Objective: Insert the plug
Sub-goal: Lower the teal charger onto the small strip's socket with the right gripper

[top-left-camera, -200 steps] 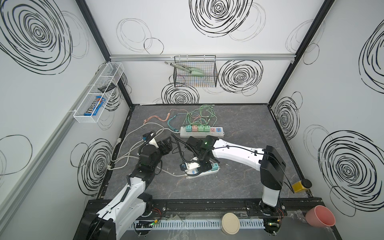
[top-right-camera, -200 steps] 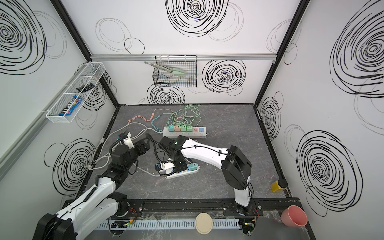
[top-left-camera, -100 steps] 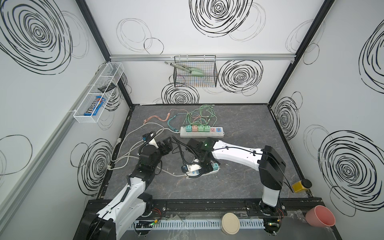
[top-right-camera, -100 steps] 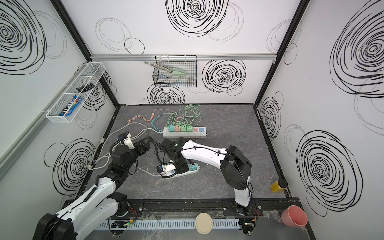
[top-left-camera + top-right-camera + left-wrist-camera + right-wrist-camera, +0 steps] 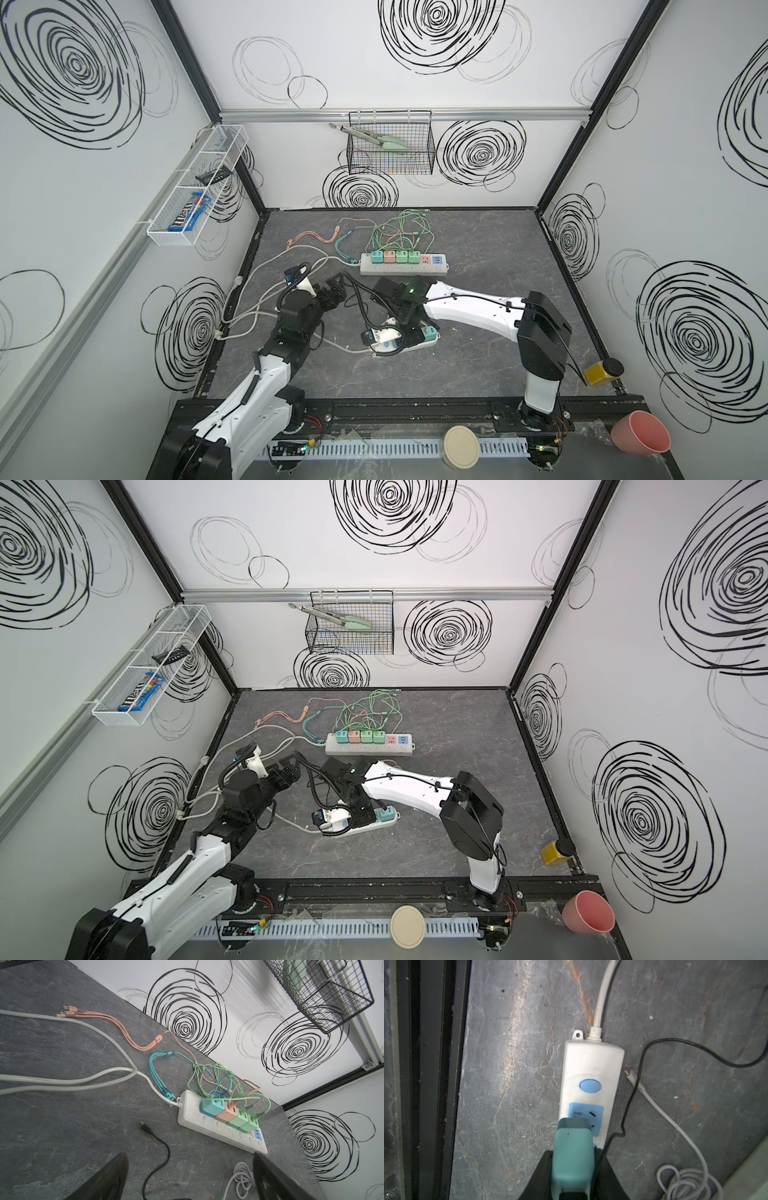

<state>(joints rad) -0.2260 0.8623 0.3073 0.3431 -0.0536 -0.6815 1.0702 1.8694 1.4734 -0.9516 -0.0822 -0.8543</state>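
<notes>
The right gripper should next go down toward the switch end of the power strip and release the teal plug (image 5: 572,1142) in the blue socket (image 5: 593,1114), because that socket is below the gripper, nearer that end.
In the right wrist view my right gripper (image 5: 572,1152) is shut on a teal plug (image 5: 572,1142). The plug's front end overlaps the blue socket (image 5: 593,1114) of a white power strip (image 5: 591,1064) that lies flat on the table. Its prongs are hidden, so I cannot tell whether they are in the socket. In both top views this gripper (image 5: 405,328) (image 5: 353,808) hangs over the strip (image 5: 417,340) (image 5: 374,821) near the middle of the table. My left gripper (image 5: 334,291) (image 5: 289,771) (image 5: 189,1155) is open and holds nothing, to the left of the strip.
A second power strip (image 5: 403,269) (image 5: 207,1126) with several coloured chargers and tangled cables lies further back. A loose black cable (image 5: 160,1163) and a coiled white cable (image 5: 683,1180) lie close to the near strip. A green plug (image 5: 432,331) sits in the near strip's right end.
My left gripper's jaws have opened wider. The right gripper, still shut on the teal plug, has shifted slightly towards the front over the strip.
</notes>
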